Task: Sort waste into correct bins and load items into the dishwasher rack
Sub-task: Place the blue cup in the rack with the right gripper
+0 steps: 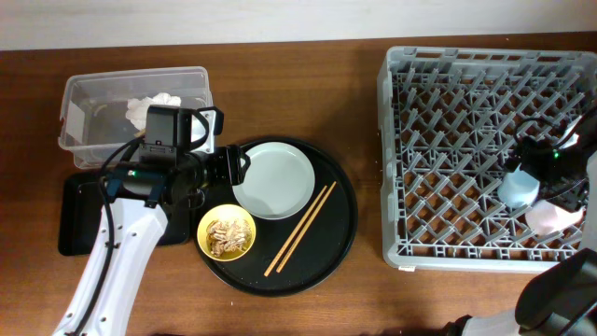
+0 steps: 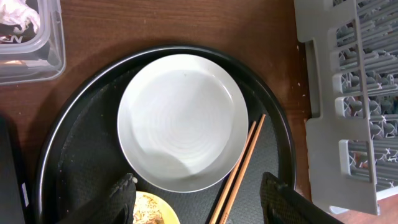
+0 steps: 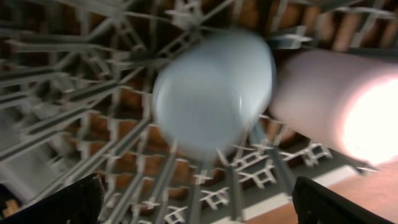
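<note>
Next, the left gripper moves back and down onto the bowl's rim beside the chopsticks. The yellow bowl sits below the gripper and nearer my base.
The grey-green plate [image 1: 272,177] [image 2: 183,122], the yellow bowl [image 1: 227,233] [image 2: 151,213] holding tan food scraps [image 1: 228,235], and the chopsticks [image 1: 300,229] [image 2: 241,171] lie on a round black tray [image 1: 326,252]. My left gripper [image 1: 230,168] [image 2: 202,202] is open above the tray, at the plate's near edge. White tissue [image 1: 151,107] [image 2: 17,17] lies in the clear tub [image 1: 131,112]. The blue cup [image 1: 518,189] [image 3: 214,93] and pink cup [image 1: 550,217] [image 3: 336,102] sit in the grey rack [image 1: 485,159]. My right gripper [image 1: 550,173] [image 3: 199,199] is open over the blue cup.
The flat black tray [image 1: 79,219] lies left of the round tray, partly under my left arm. The rack's wall [image 2: 323,124] stands just right of the round tray. No wrapper scrap shows.
</note>
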You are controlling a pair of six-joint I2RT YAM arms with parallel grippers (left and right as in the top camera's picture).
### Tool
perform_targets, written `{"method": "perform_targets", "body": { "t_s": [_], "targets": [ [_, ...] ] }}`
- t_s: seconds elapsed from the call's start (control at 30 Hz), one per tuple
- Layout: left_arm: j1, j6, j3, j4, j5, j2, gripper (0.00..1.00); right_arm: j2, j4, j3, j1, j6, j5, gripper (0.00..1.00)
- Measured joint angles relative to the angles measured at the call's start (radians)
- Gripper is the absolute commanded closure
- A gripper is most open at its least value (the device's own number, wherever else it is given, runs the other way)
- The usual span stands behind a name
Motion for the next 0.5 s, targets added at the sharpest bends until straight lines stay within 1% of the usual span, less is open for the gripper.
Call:
{"method": "perform_targets", "body": {
  "t_s": [0.23,0.37,0.5],
  "targets": [
    [0.0,0.0,0.0,-0.021,0.0,0.0,0.36,0.0,-0.021,0.0,0.014,-0.007,-0.103,0.02],
    [0.0,0.001,0.0,-0.067,0.0,0.0,0.36,0.0,-0.065,0.0,0.095,-0.029,-0.14,0.02],
    [-0.007,0.003,0.0,-0.163,-0.022,0.0,0.37,0.0,-0.117,0.0,0.238,-0.058,-0.156,0.02]
  ]
}}
